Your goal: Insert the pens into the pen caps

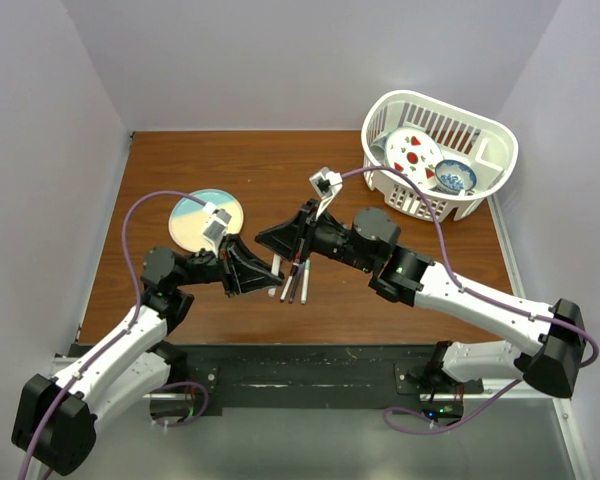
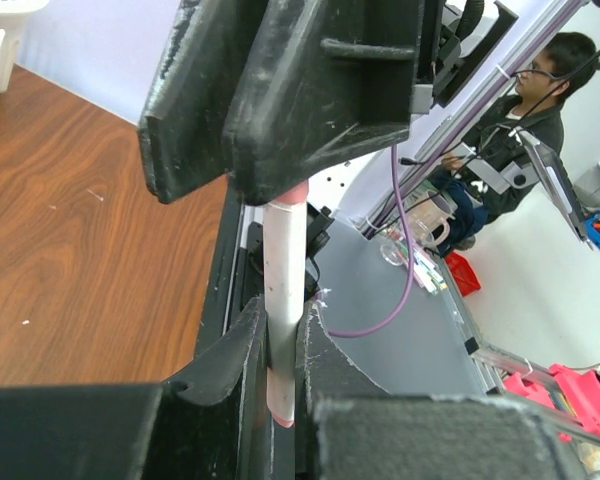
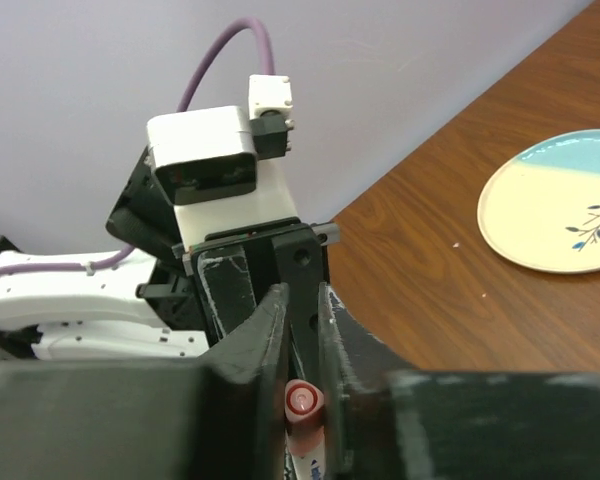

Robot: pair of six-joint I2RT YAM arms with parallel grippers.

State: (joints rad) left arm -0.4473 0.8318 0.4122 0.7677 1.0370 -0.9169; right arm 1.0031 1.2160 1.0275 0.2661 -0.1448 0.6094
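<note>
My left gripper is above the bare tabletop beside the lying pens, so it will tilt downward, lower and release the capped pen there.
My left gripper is shut on a white-barrelled pen with a pink end, holding it across the jaws. My right gripper is shut on a pink-red cap, which sits on the pen's far end; the cap's rim shows pink under the right fingers. In the top view both grippers, left and right, meet tip to tip above the table's middle front. Four more pens lie on the table just below them. Other caps are hidden.
A round cream-and-blue plate lies left of centre, also in the right wrist view. A white dish basket with plates stands at the back right. The table's front edge and a black rail lie near the arm bases.
</note>
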